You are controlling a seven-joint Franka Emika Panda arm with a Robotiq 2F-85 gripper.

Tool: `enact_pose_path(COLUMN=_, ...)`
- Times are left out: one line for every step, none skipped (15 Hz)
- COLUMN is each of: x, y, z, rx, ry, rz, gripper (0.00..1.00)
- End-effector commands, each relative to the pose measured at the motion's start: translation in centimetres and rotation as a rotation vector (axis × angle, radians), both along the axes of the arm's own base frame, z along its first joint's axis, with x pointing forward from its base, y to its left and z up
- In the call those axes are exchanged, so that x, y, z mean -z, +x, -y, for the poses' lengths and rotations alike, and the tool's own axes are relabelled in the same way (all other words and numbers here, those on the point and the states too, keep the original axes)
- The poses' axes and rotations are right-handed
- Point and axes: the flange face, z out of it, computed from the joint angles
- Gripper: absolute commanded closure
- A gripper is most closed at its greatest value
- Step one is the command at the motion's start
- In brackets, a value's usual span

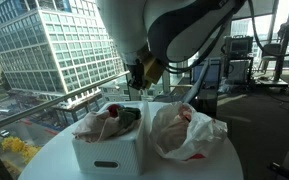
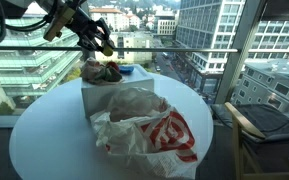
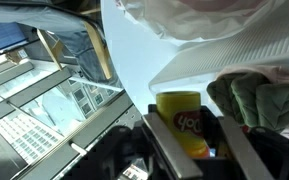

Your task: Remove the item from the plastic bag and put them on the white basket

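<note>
I will move my gripper over the space beside the green bundle, lower it and let go of the cup, since soft bundles crowd one end of the white basket.
The white basket (image 1: 109,150) stands on the round white table and holds soft items, a pinkish bundle and a green one (image 1: 127,116); it also shows in an exterior view (image 2: 99,97) and in the wrist view (image 3: 214,62). The crinkled plastic bag (image 1: 184,132) with red print lies beside it, seen too in an exterior view (image 2: 149,130). My gripper (image 3: 189,135) is shut on a yellow cup (image 3: 182,118) with a red logo. It hangs above the basket's far end in both exterior views (image 1: 142,72) (image 2: 102,42).
The round table (image 2: 44,140) stands against a glass wall with a railing (image 1: 74,95) and city buildings behind. Dark equipment (image 1: 239,60) stands at the back. A wooden chair (image 2: 264,125) is beside the table.
</note>
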Motion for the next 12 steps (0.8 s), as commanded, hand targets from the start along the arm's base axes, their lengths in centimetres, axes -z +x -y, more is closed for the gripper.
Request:
enact_pose_path(x=-0.2, y=5.3, z=-1.3, rx=-0.059, ry=-0.067, rz=-0.012, gripper=0.81)
enact_pose_path(x=-0.1, y=6.5, z=-1.7, rx=-0.079, ry=-0.071, rz=-0.023, gripper=0.81)
enact_pose_path(x=0.1, y=7.7, z=-2.1, rx=-0.118, ry=-0.055, rz=-0.027, gripper=0.81)
enact_pose_path(x=0.4, y=8.9, z=-2.5, rx=-0.154, ry=-0.052, rz=-0.027, gripper=0.81)
enact_pose_path(x=0.8, y=10.0, z=-2.8, rx=-0.180, ry=-0.045, rz=-0.029, gripper=0.81)
enact_pose_path(x=1.4, y=11.0, z=-2.9, rx=-0.196, ry=-0.028, rz=-0.046, gripper=0.81)
enact_pose_path(x=2.0, y=11.9, z=-2.9, rx=-0.218, ry=-0.013, rz=-0.046, gripper=0.81)
enact_pose_path(x=2.7, y=12.8, z=-2.7, rx=-0.233, ry=0.022, rz=-0.044, gripper=0.81)
enact_pose_path(x=3.5, y=13.5, z=-2.7, rx=-0.244, ry=0.053, rz=-0.055, gripper=0.81)
enact_pose_path(x=4.4, y=14.0, z=-2.6, rx=-0.253, ry=0.074, rz=-0.063, gripper=0.81)
enact_pose_path(x=5.2, y=14.4, z=-2.5, rx=-0.262, ry=0.101, rz=-0.070, gripper=0.81)
enact_pose_path(x=6.0, y=14.8, z=-2.4, rx=-0.266, ry=0.120, rz=-0.080, gripper=0.81)
